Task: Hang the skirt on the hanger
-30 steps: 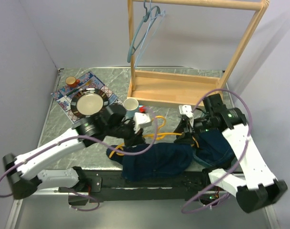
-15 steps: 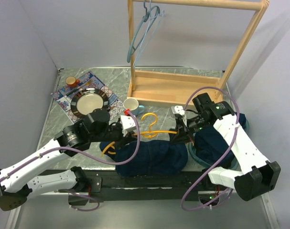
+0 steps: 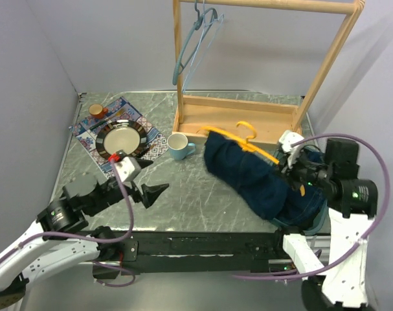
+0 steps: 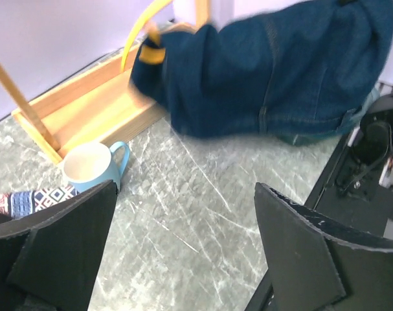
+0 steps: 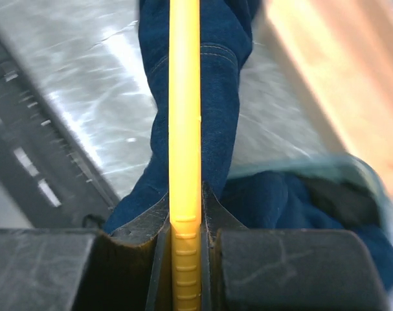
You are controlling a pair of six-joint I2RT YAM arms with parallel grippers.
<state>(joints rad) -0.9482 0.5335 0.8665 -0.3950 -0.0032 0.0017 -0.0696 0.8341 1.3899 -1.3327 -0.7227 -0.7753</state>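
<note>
I will lift the hanger up and outward with my right gripper to the rack bar's bare end (image 3: 327, 6), hook it there and let go.
A dark blue denim skirt (image 3: 248, 173) is draped over a yellow hanger (image 3: 238, 137) and hangs lifted off the table, in front of the wooden rack's base. My right gripper (image 3: 288, 173) is shut on the hanger's lower end. The right wrist view shows the yellow bar (image 5: 184, 129) clamped between the jaws of that gripper (image 5: 185, 214), with the skirt (image 5: 219, 78) folded around it. My left gripper (image 3: 152, 171) stands wide open low at the left, well apart from the skirt. In its own view the left gripper (image 4: 183, 259) has only bare tabletop between its fingers, and the skirt (image 4: 274, 71) is far ahead.
A wooden rack (image 3: 235, 120) stands at the back with a pale blue hanger (image 3: 193, 45) on its rail. A blue mug (image 3: 178, 146) sits left of the skirt. A plate (image 3: 120, 139) on a patterned mat and a small orange cup (image 3: 96, 110) lie far left. A teal basket (image 3: 316, 220) holds more denim at the right.
The left gripper opened, let go of the skirt and drew back to the lower left. The right arm raised the hanger with the skirt up and right, toward the rack.
</note>
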